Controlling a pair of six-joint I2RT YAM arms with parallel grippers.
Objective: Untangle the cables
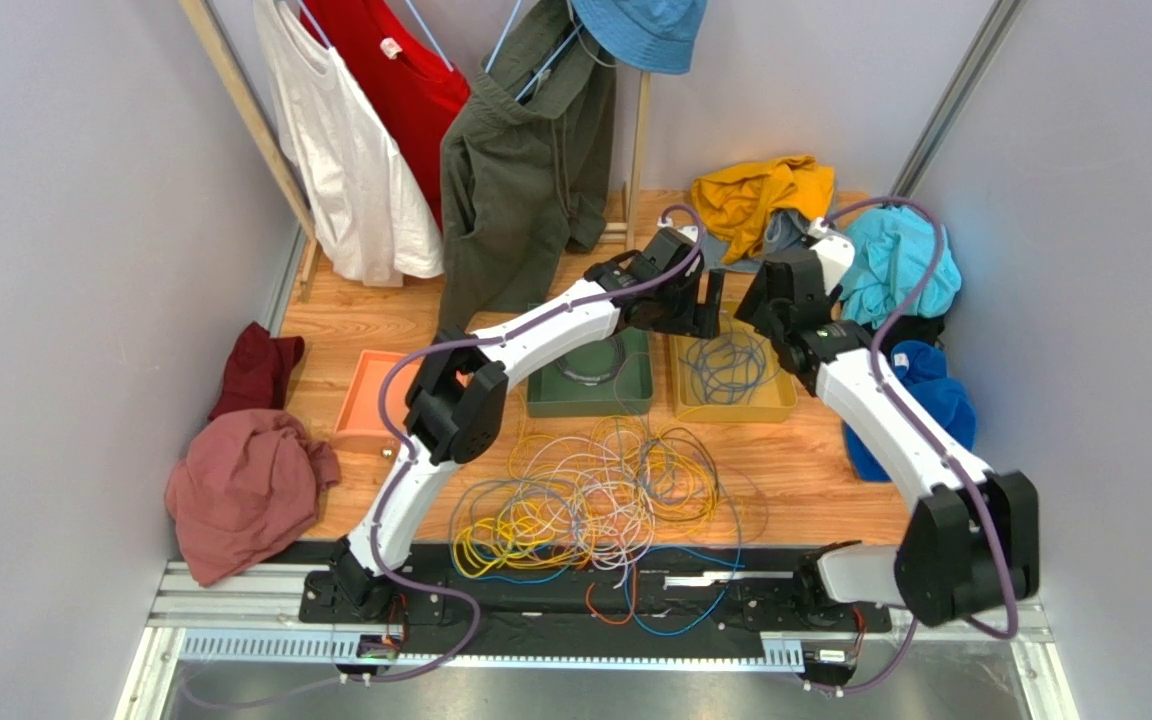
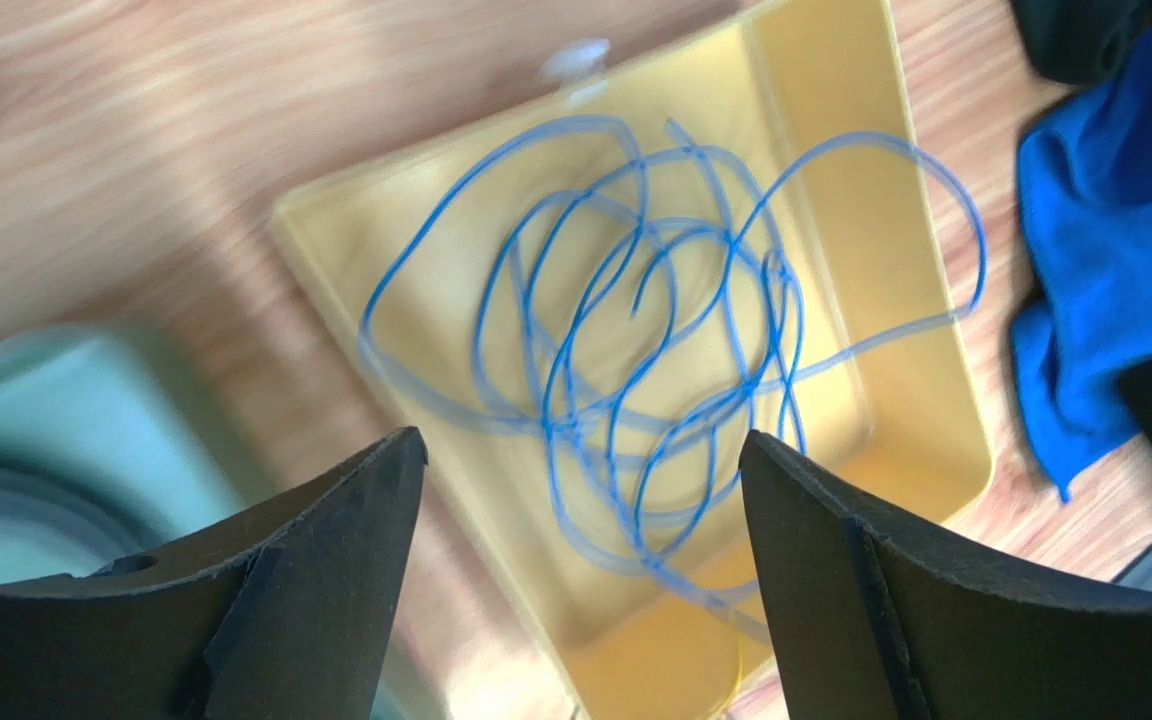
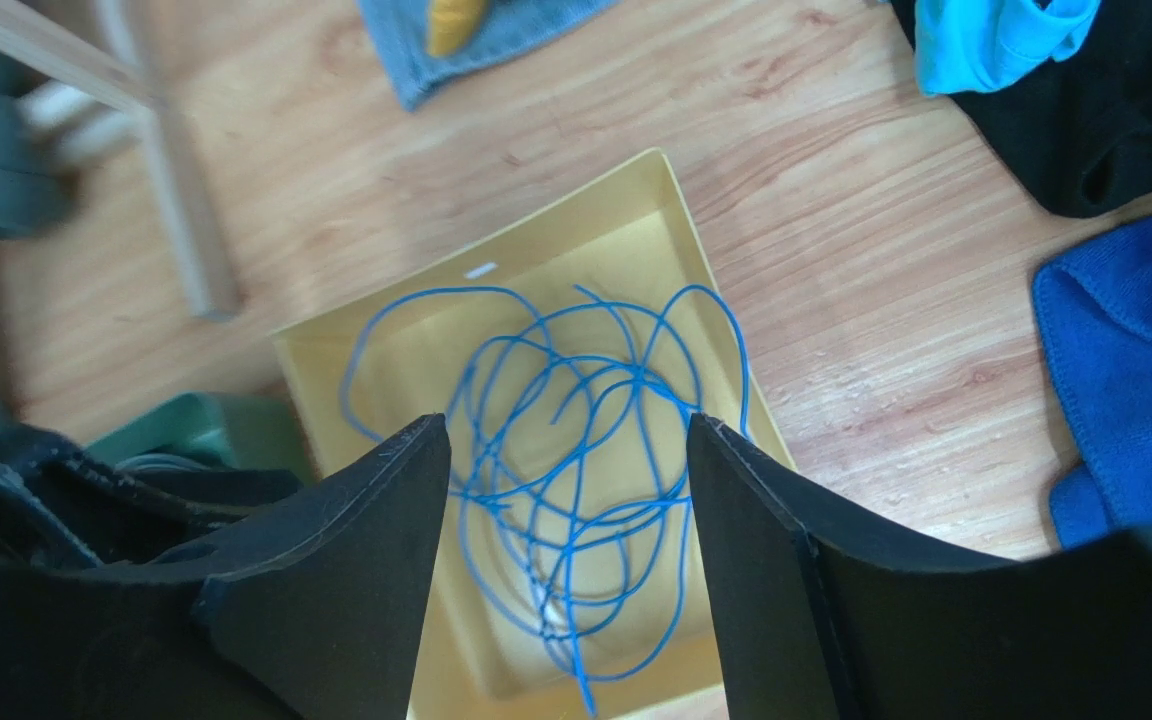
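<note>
The right gripper draws back from the yellow tray (image 1: 781, 402) next and lowers onto the orange cable (image 1: 633, 587), which lies baseward and below it, poking from the tangle.
The cables form a loose tangle (image 1: 597, 495) of yellow, white-grey, blue and orange wire on the wooden table, in front of the arm bases. One blue cable (image 1: 728, 365) lies coiled apart from them, inside a yellow tray (image 1: 781, 402). Both grippers hang over that tray. My left gripper (image 1: 707, 300) is open, and the blue cable (image 2: 770, 278) lies in the yellow tray (image 2: 868, 195) well below its jaws (image 2: 582, 450). My right gripper (image 1: 757, 311) is open too. Nothing is between its fingers (image 3: 567, 435), and the coil (image 3: 620, 368) rests under them.
A green tray (image 1: 590, 393) holding a grey coil stands left of the yellow one, and an orange tray (image 1: 369, 398) further left. Clothes lie around: red pieces (image 1: 244, 480) at left, blue ones (image 1: 913, 390) at right, yellow (image 1: 755, 195) at the back. Garments hang on a rack (image 1: 522, 150) behind.
</note>
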